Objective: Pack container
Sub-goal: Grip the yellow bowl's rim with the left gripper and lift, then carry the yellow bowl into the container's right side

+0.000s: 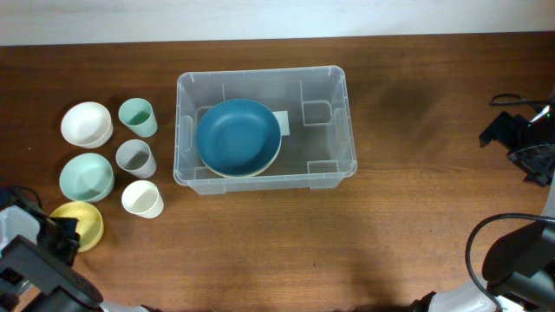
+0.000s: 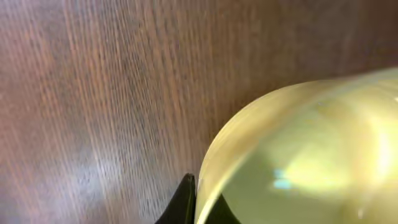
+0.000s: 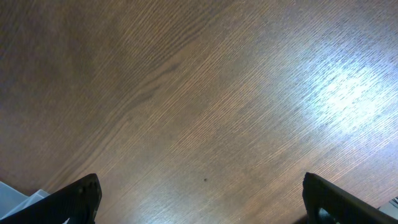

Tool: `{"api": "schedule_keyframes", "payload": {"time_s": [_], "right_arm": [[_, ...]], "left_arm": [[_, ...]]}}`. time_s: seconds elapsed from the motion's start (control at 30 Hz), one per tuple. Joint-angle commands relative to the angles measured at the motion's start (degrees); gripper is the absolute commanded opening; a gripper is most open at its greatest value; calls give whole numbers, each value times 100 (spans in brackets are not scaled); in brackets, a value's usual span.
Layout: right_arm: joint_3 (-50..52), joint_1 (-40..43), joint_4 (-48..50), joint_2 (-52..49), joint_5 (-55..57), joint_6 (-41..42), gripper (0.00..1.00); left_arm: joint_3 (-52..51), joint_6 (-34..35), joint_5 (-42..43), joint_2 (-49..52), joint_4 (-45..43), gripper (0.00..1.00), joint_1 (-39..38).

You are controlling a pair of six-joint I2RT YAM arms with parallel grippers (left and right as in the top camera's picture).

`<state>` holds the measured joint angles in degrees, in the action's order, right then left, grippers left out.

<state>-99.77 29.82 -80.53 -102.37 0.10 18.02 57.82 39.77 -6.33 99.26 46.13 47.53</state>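
My left gripper will next lift the yellow bowl away from my base and over the container, and then it will open and drop the bowl beside the blue bowl.
The clear plastic container (image 1: pixel 340 130) stands at the table's middle with a blue bowl (image 1: pixel 238 136) inside, resting on a paler bowl. My left gripper (image 1: pixel 62 232) is at the front left, shut on the rim of a yellow bowl (image 1: pixel 82 221). In the left wrist view the fingers (image 2: pixel 198 198) pinch the yellow bowl's rim (image 2: pixel 298 155) just above the wood. My right gripper (image 1: pixel 513 134) is far right, away from the container. In the right wrist view it (image 3: pixel 202 200) is wide open and empty over bare wood.
Left of the container stand a white bowl (image 1: pixel 87 124), a mint bowl (image 1: pixel 87 177), a mint cup (image 1: pixel 137 116), a grey cup (image 1: pixel 135 158) and a white cup (image 1: pixel 142 198). A black cable (image 1: pixel 486 247) loops at the front right.
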Motion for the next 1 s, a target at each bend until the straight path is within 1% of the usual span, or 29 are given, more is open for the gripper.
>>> {"api": "schedule_keyframes", "payload": {"time_s": [0.0,0.2,0.37,0.43,0.53,0.67,0.7,0.77,0.83,0.87,0.9,0.97], "right_arm": [[13,20,2,59,11,48,99],[13,20,2,59,13,48,99],[13,20,2,59,11,48,99],[13,20,2,59,13,48,99],[13,20,2,59,11,48,99],[13,20,2,59,11,48,99],[13,20,2,59,11,48,99],[13,20,4,59,11,48,99],[13,20,4,59,11,48,99],[13,20,2,59,11,48,99],[13,20,4,59,11,48,99],[13,20,4,59,11,48,99]], "left_arm": [[271,-11,-144,76,411,1,37],[1058,-11,-144,-59,1478,1,74],[1349,-11,-114,-426,1923,1,74],[1456,-11,42,-654,2057,1,74],[1598,-11,713,-1145,2142,1,72],[1617,-13,2249,-2061,2044,1,-76],[1617,-13,2452,-2214,1982,1,-155],[1617,-13,2855,-2590,1740,1,-446],[1617,-15,3080,-2986,1292,1,-931],[1617,-15,3117,-3244,881,1,-1410],[1617,-17,3097,-3342,686,1,-1657],[1617,-79,2892,-3556,-83,1,-2719]]}}
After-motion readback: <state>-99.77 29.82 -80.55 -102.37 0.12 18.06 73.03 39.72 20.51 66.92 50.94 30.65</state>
